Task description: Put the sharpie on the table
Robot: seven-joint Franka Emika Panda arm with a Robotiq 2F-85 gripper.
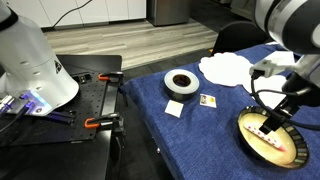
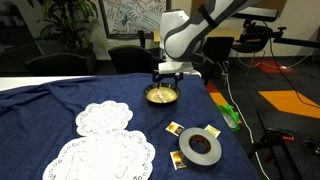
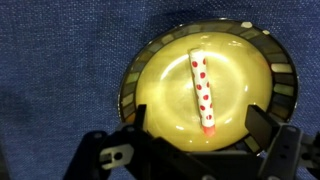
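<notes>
My open fingers are above the sharpie in the bowl, so I will lower my gripper past the bowl's dark rim and close it across the sharpie's dotted middle.
The sharpie is a pale marker with red dots and a red tip. It lies inside a dark-rimmed bowl with a yellow inside, on the dark blue table. My gripper is open just above the bowl, its fingers on either side of the sharpie's red end, not touching it. In both exterior views the gripper hangs over the bowl; the sharpie shows in both of them.
A tape roll, small cards and white doilies lie on the blue cloth. A black bench with orange clamps stands beside the table.
</notes>
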